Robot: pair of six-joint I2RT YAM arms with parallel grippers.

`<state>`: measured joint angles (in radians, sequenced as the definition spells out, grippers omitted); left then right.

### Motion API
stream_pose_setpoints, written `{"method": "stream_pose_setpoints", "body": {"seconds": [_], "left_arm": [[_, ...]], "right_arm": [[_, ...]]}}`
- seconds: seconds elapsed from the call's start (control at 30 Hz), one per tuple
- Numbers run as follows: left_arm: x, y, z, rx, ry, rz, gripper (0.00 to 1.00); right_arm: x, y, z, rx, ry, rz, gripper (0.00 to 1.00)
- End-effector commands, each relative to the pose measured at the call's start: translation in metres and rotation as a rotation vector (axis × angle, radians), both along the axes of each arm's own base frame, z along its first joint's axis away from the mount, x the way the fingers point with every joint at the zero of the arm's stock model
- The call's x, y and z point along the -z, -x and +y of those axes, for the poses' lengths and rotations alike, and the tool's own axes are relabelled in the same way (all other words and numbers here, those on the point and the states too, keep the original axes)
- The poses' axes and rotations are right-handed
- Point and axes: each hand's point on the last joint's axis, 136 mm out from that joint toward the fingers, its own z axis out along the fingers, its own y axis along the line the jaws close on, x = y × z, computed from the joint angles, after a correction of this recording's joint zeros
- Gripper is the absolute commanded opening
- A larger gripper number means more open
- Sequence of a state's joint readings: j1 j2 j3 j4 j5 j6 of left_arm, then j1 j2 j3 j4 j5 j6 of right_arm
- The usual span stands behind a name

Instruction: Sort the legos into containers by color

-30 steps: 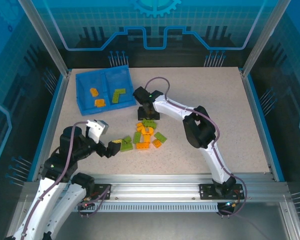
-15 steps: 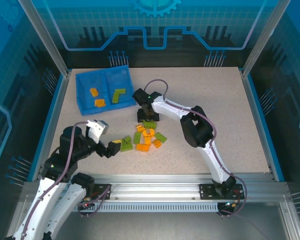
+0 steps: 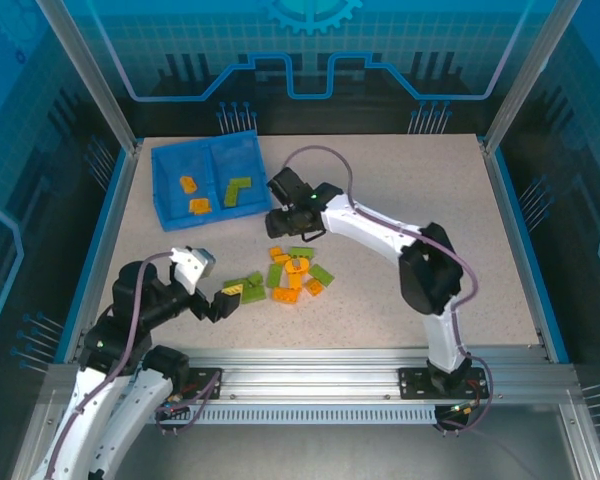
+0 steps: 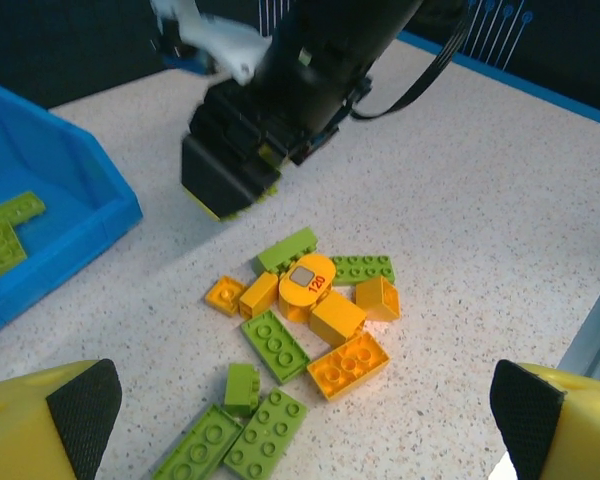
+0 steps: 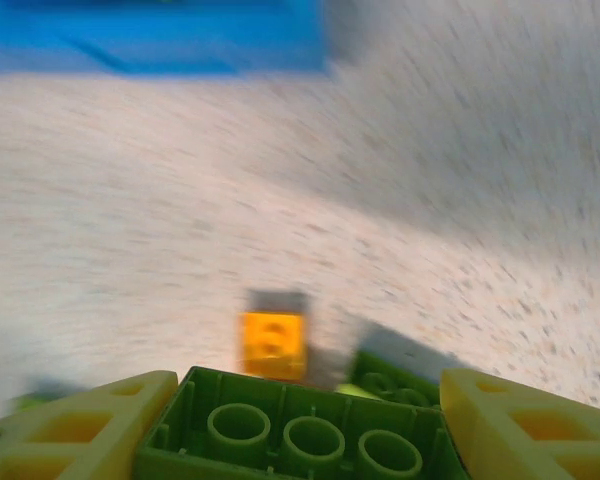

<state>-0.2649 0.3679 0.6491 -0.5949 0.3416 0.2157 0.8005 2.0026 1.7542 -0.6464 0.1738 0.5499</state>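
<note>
Next, my right gripper carries the light green brick outward over the tray's side to the section with green bricks and releases it there, since their colors match.
My right gripper (image 3: pixel 283 221) hangs just above the table between the tray and the pile, shut on a light green brick (image 5: pixel 300 435) seen from its hollow underside. The left wrist view shows that right gripper (image 4: pixel 230 178) past the pile. Orange and green bricks (image 3: pixel 295 272) lie in a loose pile mid-table, with a round orange piece marked 120 (image 4: pixel 307 281) among them. The blue tray (image 3: pixel 168 170) holds two orange bricks (image 3: pixel 193 196) in its left compartment and green bricks (image 3: pixel 238 189) in its right. My left gripper (image 3: pixel 225 298) is open at the pile's left edge, holding nothing.
The tray's near corner (image 4: pixel 75 215) rises left of the pile in the left wrist view. Blue rails edge the table (image 3: pixel 420 190), with bare speckled surface to the right and far side. A small orange brick (image 5: pixel 272 345) lies below the right gripper.
The right gripper has risen off the pile with the green brick and swung slightly left toward the tray. The left arm has drawn back a little toward its base.
</note>
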Motion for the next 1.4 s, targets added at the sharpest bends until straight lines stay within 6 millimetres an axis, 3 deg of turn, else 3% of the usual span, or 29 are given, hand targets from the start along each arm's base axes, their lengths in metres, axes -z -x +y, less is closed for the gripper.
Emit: {"method": "stream_pose_setpoints", "body": {"seconds": [0.0, 0.17, 0.3, 0.33, 0.43, 0.63, 0.8, 0.9, 1.1, 1.23, 1.37], "left_arm": [[-0.009, 0.005, -0.003, 0.033, 0.009, -0.080, 0.99], [-0.008, -0.007, 0.018, -0.113, -0.012, -0.081, 0.99], [-0.016, -0.031, 0.064, -0.440, 0.021, -0.090, 0.99], [-0.017, -0.034, 0.070, -0.489, 0.034, -0.095, 0.99], [-0.019, -0.039, 0.087, -0.595, 0.050, -0.100, 0.99], [-0.022, -0.037, 0.109, -0.718, 0.025, -0.115, 0.99], [-0.021, -0.038, 0.106, -0.703, 0.023, -0.115, 0.99], [-0.020, -0.039, 0.108, -0.709, 0.018, -0.115, 0.99], [-0.019, -0.039, 0.108, -0.712, 0.013, -0.112, 0.99], [-0.018, -0.039, 0.109, -0.715, 0.015, -0.107, 0.99], [-0.013, -0.042, 0.107, -0.714, 0.005, -0.075, 0.99]], "right_arm": [[-0.054, 0.001, 0.045, -0.160, -0.123, -0.179, 0.52], [-0.062, -0.038, 0.071, -0.128, -0.115, -0.269, 0.52], [-0.058, -0.079, 0.096, -0.093, -0.095, -0.362, 0.52], [-0.043, -0.090, 0.101, -0.079, -0.074, -0.361, 0.52], [-0.025, -0.115, 0.114, -0.051, -0.060, -0.384, 0.52], [0.009, -0.141, 0.131, -0.057, -0.079, -0.432, 0.51], [0.015, -0.151, 0.132, -0.062, -0.145, -0.417, 0.61], [0.003, -0.146, 0.138, -0.085, -0.184, -0.413, 0.75], [-0.028, -0.129, 0.143, -0.096, -0.220, -0.402, 0.74], [-0.068, -0.117, 0.139, -0.103, -0.251, -0.423, 0.73], [-0.117, -0.088, 0.123, -0.131, -0.253, -0.422, 0.75]]}}
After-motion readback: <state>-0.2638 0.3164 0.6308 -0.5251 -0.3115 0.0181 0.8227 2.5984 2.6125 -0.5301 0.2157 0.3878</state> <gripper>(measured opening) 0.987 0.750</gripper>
